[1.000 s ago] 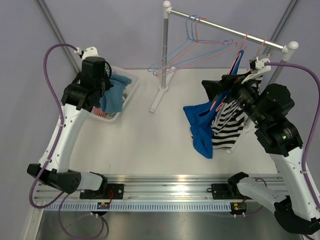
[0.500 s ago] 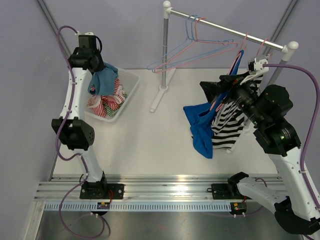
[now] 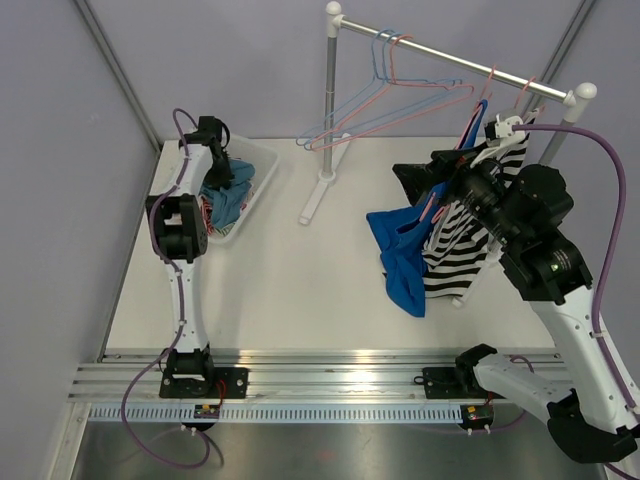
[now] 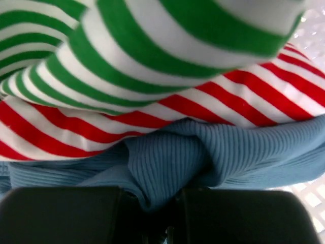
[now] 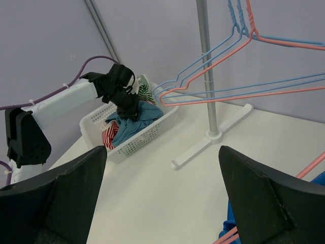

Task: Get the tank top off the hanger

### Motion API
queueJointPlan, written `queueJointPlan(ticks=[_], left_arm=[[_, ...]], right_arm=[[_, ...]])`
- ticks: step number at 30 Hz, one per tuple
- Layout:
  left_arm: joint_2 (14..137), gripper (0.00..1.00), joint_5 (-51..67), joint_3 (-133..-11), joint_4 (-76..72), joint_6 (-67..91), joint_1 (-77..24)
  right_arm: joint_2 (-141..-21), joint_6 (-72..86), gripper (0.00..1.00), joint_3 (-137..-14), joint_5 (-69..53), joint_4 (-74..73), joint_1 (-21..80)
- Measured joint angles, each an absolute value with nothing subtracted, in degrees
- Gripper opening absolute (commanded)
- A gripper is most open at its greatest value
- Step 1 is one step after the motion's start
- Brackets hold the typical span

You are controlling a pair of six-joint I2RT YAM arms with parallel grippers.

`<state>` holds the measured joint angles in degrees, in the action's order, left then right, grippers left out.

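Observation:
I will next turn my right gripper to face outward, with its open fingers on both sides of the pink hanger's upper near arm (image 5: 311, 165). The fingers now point past it toward the basket.
A blue tank top (image 3: 400, 255) hangs on a pink hanger (image 3: 432, 210) at the right end of the rack, next to a black-and-white striped top (image 3: 462, 240). My right gripper (image 3: 432, 185) is open and empty, just left of the hanger's upper part. In the right wrist view its jaws (image 5: 162, 203) are spread wide, and the blue tank top's edge (image 5: 229, 229) shows at the bottom right. My left gripper (image 3: 222, 168) is down in the white basket (image 3: 262, 165). It is shut on a teal ribbed garment (image 4: 167, 157).
The basket holds a green-striped top (image 4: 152, 46) and a red-striped top (image 4: 228, 96). The clothes rack rail (image 3: 450, 62) carries empty blue and pink hangers (image 3: 385, 105). Its post and foot (image 3: 322, 180) stand mid-table. The basket (image 5: 152, 127) also shows in the right wrist view.
My left arm has swung from above the basket down into it, carrying the teal garment. My right gripper has shifted slightly left near the hanger.

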<state>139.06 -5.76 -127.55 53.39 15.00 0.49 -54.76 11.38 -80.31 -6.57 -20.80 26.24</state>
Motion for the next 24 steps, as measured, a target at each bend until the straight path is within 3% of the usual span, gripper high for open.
queueJointPlan(ticks=[3, 6, 7, 9, 10, 13, 16, 24], left_arm=[[139.2, 0.06, -3.9, -129.4, 54.7, 15.4, 1.2], [138.1, 0.2, -2.8, -129.2, 55.0, 15.7, 1.5], [137.6, 0.35, -2.7, -129.0, 55.1, 15.7, 1.5], [135.8, 0.49, -2.1, -128.5, 55.8, 16.0, 1.6], [134.5, 0.62, -1.6, -128.4, 56.2, 16.1, 1.6], [129.7, 0.74, 0.1, -128.5, 57.6, 16.4, 1.7], [124.4, 0.99, 1.8, -129.1, 58.1, 16.6, 2.3], [108.3, 0.99, 8.8, -127.7, 57.6, 18.1, 4.2]], right_arm=[[-55.1, 11.4, 1.0, -80.3, -7.0, -20.8, 26.2], [-55.4, 11.4, 0.99, -80.5, -7.2, -20.9, 26.2], [-55.6, 11.4, 1.0, -80.8, -7.2, -20.9, 26.2], [-56.2, 11.6, 0.99, -81.6, -7.2, -20.9, 26.2], [-56.5, 11.7, 0.99, -82.0, -7.0, -21.0, 26.2], [-57.8, 12.1, 0.99, -84.0, -5.3, -22.4, 26.2], [-59.6, 12.6, 0.99, -85.9, -2.4, -24.3, 26.2], [-61.3, 14.5, 0.99, -86.7, 4.6, -26.7, 26.2]])
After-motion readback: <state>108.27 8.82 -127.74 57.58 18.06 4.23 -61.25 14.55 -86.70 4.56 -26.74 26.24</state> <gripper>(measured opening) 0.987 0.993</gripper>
